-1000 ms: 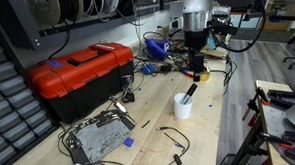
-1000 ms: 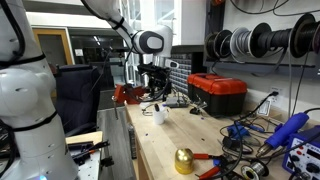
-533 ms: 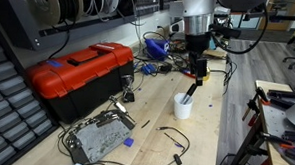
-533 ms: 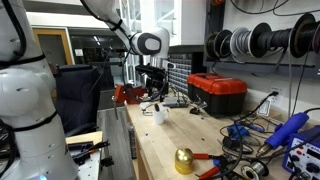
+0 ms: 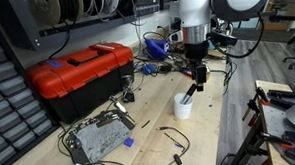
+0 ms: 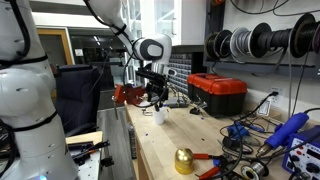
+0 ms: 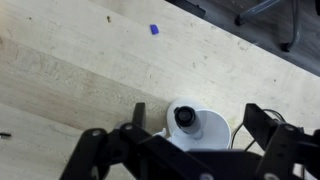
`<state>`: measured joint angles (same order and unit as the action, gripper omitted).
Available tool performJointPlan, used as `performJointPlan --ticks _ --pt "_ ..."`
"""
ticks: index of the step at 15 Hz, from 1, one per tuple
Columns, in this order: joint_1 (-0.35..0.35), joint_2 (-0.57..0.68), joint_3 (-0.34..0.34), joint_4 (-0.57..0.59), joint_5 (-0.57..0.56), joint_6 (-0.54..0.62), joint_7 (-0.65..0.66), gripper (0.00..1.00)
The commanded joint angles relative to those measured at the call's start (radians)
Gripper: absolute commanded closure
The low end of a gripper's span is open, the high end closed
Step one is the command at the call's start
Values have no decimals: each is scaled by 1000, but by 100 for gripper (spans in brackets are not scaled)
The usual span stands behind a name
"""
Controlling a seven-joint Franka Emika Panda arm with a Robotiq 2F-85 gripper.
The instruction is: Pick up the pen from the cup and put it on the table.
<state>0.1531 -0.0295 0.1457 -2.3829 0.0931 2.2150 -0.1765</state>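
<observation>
The robot's gripper will go down over the pen's upper part (image 5: 191, 92) (image 7: 185, 117) and close its fingers there, because the pen's round black top sticks out of the cup between them.
The white cup (image 5: 183, 107) stands on the wooden table (image 5: 159, 117), and the black pen (image 5: 191, 91) leans out of its top. My gripper (image 5: 197, 78) hangs just above the cup, over the pen's upper end. In the wrist view the cup (image 7: 210, 125) and the pen's round black top (image 7: 185, 117) lie between my spread fingers (image 7: 200, 113). The fingers are open and do not touch the pen. The cup (image 6: 159, 115) and the gripper (image 6: 155, 98) also show in an exterior view.
A red toolbox (image 5: 79, 73) stands beside the cup, also seen in an exterior view (image 6: 218, 93). A flat grey board with metal clamps (image 5: 98, 141) and cables lies nearer the front. Cables and blue tools (image 5: 156, 47) clutter the back. A gold ball (image 6: 184, 160) sits on the bench.
The gripper has come down a little closer to the pen and cup. The pen and cup have not moved.
</observation>
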Motion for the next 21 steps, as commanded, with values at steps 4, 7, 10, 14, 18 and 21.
performJointPlan --ticks 4,7,10,14,18,21 --pt "-9 26 -9 4 -7 21 -19 0" --pt "-10 36 -12 4 -1 36 -43 0" --pt "-13 52 -13 9 6 51 -69 0" --pt "-19 75 -11 14 13 78 -97 0" --pt "-22 99 -9 28 16 101 -114 0" --pt "-21 111 -6 41 6 108 -119 33"
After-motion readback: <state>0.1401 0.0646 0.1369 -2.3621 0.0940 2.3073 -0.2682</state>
